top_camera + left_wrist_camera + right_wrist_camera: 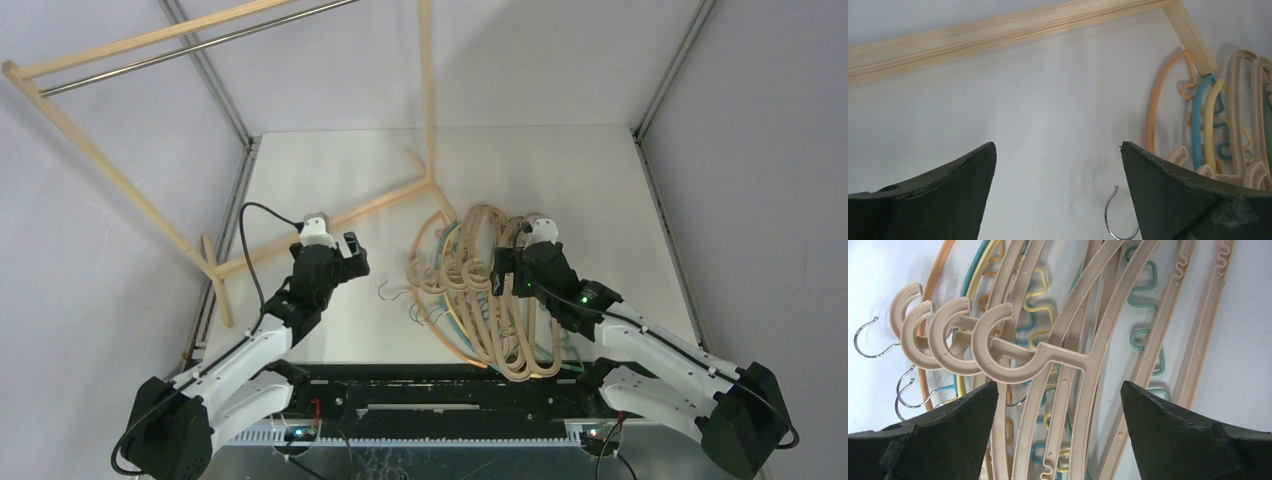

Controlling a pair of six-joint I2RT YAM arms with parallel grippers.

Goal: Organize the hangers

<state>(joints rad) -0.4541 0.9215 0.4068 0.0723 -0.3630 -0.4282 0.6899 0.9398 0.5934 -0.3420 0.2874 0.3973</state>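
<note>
The uncovered bar of the near arm of the topmost beige hanger (514,312) (1084,422) is below and back from my right gripper, so my gripper will move back and down onto it next.
A pile of hangers (490,295) lies on the table right of centre: several beige ones with big C-shaped hooks (993,347) on top of thin orange (933,300), teal, yellow and green (1143,315) wavy ones with small metal hooks (868,337). My right gripper (503,272) is open and empty, hovering over the beige hangers' necks (1058,385). My left gripper (352,252) is open and empty over bare table left of the pile (1058,145). One metal hook (1113,220) shows by its right finger, and hanger ends (1208,115) at the right.
A big light-wood rack frame (110,170) with a metal rail (200,45) stands upright at the back left. Its base beam (330,225) runs across the table behind my left gripper and shows in the left wrist view (998,32). Grey walls enclose the table.
</note>
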